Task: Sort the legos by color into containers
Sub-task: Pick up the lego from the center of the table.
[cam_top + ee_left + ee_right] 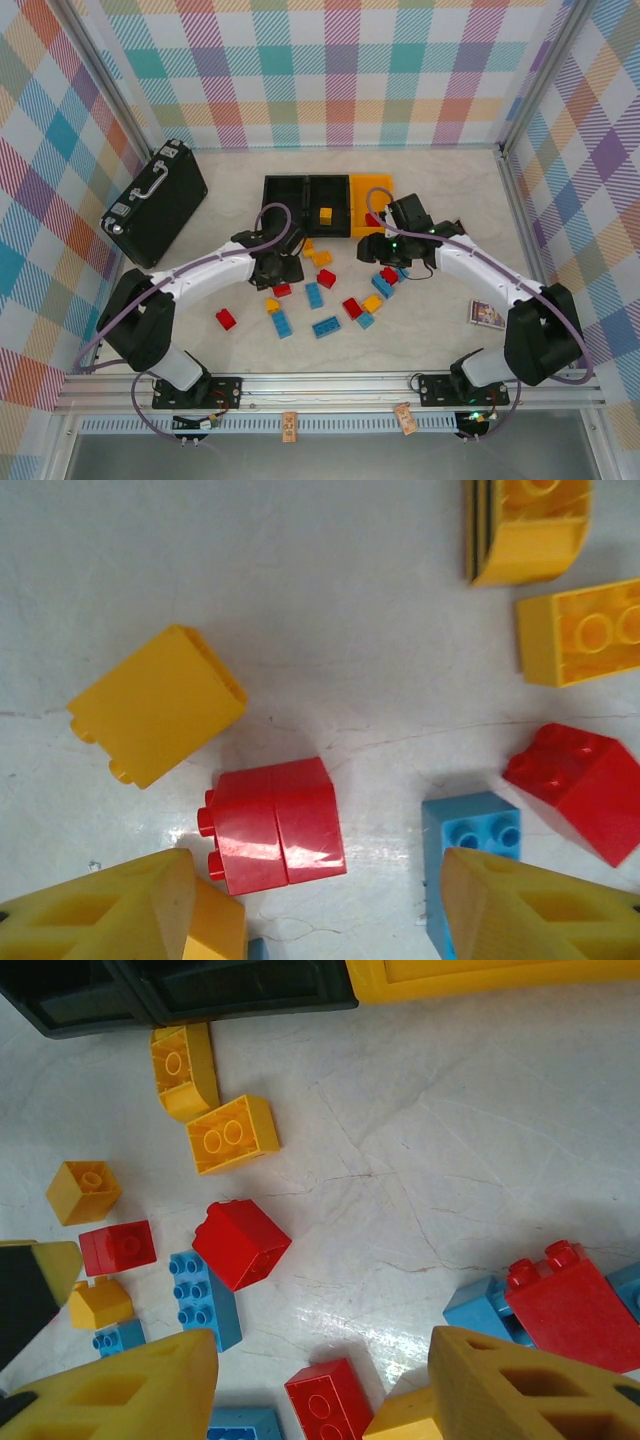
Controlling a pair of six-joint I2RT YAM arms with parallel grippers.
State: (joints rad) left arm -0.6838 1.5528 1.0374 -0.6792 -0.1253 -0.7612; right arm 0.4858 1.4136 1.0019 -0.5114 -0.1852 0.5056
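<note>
My left gripper next lowers its fingers around the studded end and base of the red lego on its side [282, 290] [277, 826] below, studs facing one open finger.
Red, blue and yellow legos lie scattered mid-table [325, 290]. At the back stand the containers: two black bins [285, 195] [328, 200] and a yellow-orange bin [372, 195]; one yellow lego [325, 214] lies in the middle black bin. My left gripper [275, 272] [320, 890] is open low over a red lego [275, 825] that lies on its side between the fingers, untouched. A yellow lego [155, 705] and a blue lego [470, 830] flank it. My right gripper [385, 250] [325, 1380] is open above another red lego [330, 1400], holding nothing.
A large black case with a handle [155, 203] lies at the back left. A small printed card [486, 315] sits at the right near the right arm. Metal frame rails [320, 385] border the table.
</note>
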